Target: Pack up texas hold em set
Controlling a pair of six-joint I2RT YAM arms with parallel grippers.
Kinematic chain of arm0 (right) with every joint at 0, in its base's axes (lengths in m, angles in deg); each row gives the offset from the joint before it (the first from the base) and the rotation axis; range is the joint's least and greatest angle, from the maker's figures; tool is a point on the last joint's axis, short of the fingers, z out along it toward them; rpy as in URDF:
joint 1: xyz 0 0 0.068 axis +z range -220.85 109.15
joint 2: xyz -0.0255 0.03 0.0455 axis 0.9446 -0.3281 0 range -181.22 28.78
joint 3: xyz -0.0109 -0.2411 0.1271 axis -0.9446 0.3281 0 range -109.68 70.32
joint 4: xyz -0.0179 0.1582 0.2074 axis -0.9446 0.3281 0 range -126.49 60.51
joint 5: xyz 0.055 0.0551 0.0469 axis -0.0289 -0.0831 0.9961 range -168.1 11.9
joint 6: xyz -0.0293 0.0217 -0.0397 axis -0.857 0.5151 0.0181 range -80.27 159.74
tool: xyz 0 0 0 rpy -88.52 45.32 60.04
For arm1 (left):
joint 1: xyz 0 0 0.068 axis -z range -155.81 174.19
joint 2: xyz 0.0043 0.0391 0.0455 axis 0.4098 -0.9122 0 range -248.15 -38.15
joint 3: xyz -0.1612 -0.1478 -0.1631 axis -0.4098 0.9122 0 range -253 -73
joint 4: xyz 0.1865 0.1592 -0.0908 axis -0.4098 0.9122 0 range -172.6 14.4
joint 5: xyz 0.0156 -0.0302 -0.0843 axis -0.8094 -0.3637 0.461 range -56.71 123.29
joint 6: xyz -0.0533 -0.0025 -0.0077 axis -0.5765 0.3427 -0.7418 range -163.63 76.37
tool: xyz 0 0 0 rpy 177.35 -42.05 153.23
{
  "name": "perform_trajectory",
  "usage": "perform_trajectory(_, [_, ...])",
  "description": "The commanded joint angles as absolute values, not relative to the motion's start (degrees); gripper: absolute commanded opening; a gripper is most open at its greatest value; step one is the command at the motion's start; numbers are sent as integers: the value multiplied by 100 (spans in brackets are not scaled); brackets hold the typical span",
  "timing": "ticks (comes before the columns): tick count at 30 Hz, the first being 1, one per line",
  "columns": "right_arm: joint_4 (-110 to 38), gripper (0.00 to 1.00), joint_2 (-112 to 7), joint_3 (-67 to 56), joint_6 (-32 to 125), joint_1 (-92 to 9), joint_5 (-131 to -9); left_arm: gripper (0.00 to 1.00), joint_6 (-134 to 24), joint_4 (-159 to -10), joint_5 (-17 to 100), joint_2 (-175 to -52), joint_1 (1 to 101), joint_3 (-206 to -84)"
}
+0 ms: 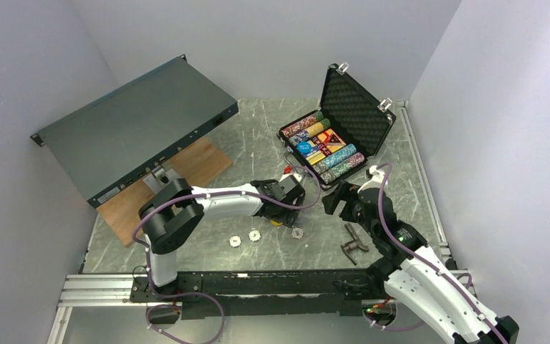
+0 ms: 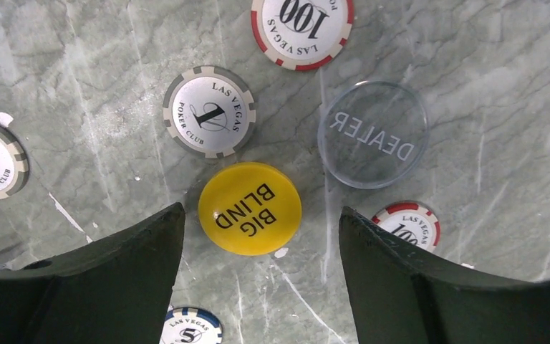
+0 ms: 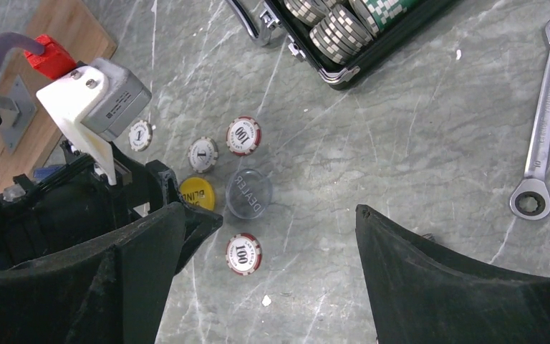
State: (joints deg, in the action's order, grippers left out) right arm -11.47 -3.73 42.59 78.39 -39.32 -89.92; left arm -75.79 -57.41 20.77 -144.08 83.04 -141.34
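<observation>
The yellow disc (image 1: 276, 223) (image 3: 198, 193) between my left gripper's fingers is left of my right gripper in the top view, so next my right gripper needs to reach that way, tilting, onto the disc's uncovered rim.
The black briefcase (image 1: 308, 159) stands open at the back right, its foam-lined lid (image 1: 356, 111) upright and rows of multicoloured chips (image 1: 324, 147) inside. My left gripper (image 2: 260, 211) is open and empty, low over the table, its fingers either side of a yellow "BIG BLIND" disc (image 2: 250, 208). Around it lie a clear "DEALER" disc (image 2: 372, 134), a grey-white 1 chip (image 2: 209, 111), two red 100 chips (image 2: 301, 29) (image 2: 407, 223) and a blue 5 chip (image 2: 190, 327). My right gripper (image 3: 270, 211) is open and empty, just right of the left one, above a red 100 chip (image 3: 244, 254).
A silver wrench (image 3: 544, 115) lies right of the chips. A dark tool (image 1: 354, 244) lies by the right arm. Three loose chips (image 1: 254, 234) lie near the front. A grey metal chassis (image 1: 136, 125) leans over a wooden board (image 1: 186, 168) at the left.
</observation>
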Motion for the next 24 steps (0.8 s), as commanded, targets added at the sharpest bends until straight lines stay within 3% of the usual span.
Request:
perform_trajectory(1, [-1204, 90, -320, 4275, 7891, -3937, -8952, 81, -7480, -5691, 1858, -14442, 8317, -14282])
perform_trajectory(9, [-1325, 90, -526, 4287, 7925, -3938, -8828, 75, -7391, -5774, 1823, -14570, 8323, -14195])
perform_trajectory(24, [-1459, 90, -855, 4308, 8005, -3937, -8664, 42, -7063, -5853, 1739, -14495, 8317, -14050])
